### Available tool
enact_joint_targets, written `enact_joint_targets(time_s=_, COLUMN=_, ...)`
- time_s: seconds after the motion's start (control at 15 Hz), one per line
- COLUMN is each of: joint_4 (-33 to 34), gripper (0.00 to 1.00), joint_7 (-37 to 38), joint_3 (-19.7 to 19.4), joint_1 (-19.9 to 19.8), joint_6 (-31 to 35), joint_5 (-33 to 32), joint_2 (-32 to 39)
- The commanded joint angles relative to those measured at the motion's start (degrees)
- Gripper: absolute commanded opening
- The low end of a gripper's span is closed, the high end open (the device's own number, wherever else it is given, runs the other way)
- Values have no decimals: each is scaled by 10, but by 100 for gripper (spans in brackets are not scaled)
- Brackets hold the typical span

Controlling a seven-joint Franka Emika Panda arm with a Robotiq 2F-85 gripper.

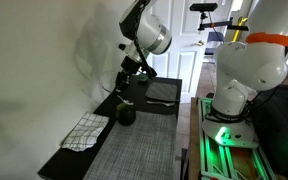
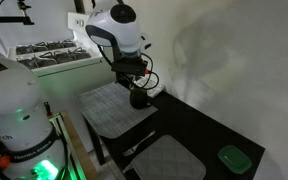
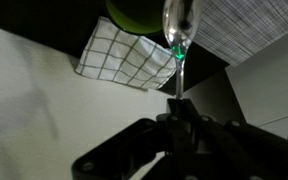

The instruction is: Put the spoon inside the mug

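Note:
The mug is below and outward of the robot's gripper. The gripper should next move outward and down to bring the spoon's bowl into the mug's opening (image 1: 126, 108) (image 3: 140, 11) and let go of the spoon's handle.
In the wrist view my gripper (image 3: 177, 108) is shut on the handle of the spoon (image 3: 178, 45). The spoon's shiny silver metal bowl points away from me, next to the dark green mug (image 3: 134, 12) at the top edge. In both exterior views the gripper (image 1: 127, 90) (image 2: 135, 86) hangs just above the mug (image 1: 126, 115) (image 2: 139, 100), which stands on the dark table. The spoon can be made out in the first exterior view, just above the mug.
A white checkered cloth (image 1: 84, 132) (image 3: 124, 55) lies beside the mug. Grey woven placemats (image 1: 134, 150) (image 2: 112, 108) cover part of the table. A light green container (image 2: 232, 158) sits near one table corner. A white wall runs along one side.

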Motion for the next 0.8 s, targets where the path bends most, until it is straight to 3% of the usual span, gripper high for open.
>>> enact_joint_targets(time_s=0.0, joint_4=16, gripper=2, joint_7=-98, joint_3=-15, joint_1=26, joint_6=13, joint_5=94, joint_2=25)
enact_joint_targets(time_s=0.4, joint_4=58, gripper=2, joint_7=-220, joint_3=-13, joint_1=22, joint_6=10, joint_5=204, joint_2=87)
enact_joint_targets(time_s=0.73, joint_4=99, gripper=2, joint_7=-270, joint_3=-2, joint_1=20, joint_6=3, joint_5=260, joint_2=153)
